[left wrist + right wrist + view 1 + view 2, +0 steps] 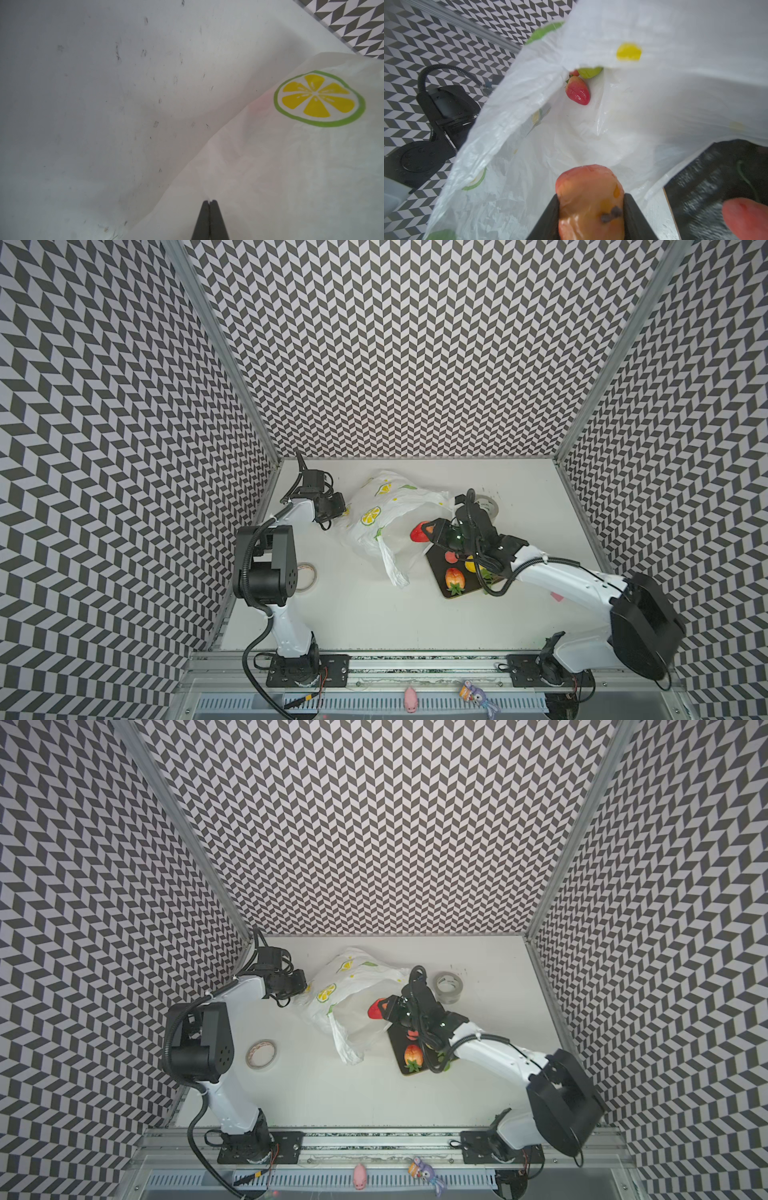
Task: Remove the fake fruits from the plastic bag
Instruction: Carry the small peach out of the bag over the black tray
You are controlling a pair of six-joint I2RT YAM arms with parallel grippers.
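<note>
The tray's gap between peach and lemon (461, 565) lies below and back from my right gripper. I will draw back, lower the apple and release it there next.
The white plastic bag (388, 506) (347, 986) printed with lemon slices lies crumpled at the table's back middle, mouth toward the right. My left gripper (343, 512) (209, 202) is shut on the plastic bag's (291, 166) left edge. My right gripper (430, 531) (591, 197) is shut on a red-yellow apple (588, 182) (419, 531) just outside the mouth, at the tray's far corner. Deep inside the bag (654, 93) lie a red strawberry (578, 91) and a green pear (589, 71), partly covered by a fold.
A dark square tray (440, 578) (401, 1052) to the right of the bag holds a pink peach (451, 556), a yellow lemon (471, 563) and a red-orange fruit with green leaves (454, 580). One tape roll (488, 506) stands behind the right arm, another (305, 576) beside the left arm.
</note>
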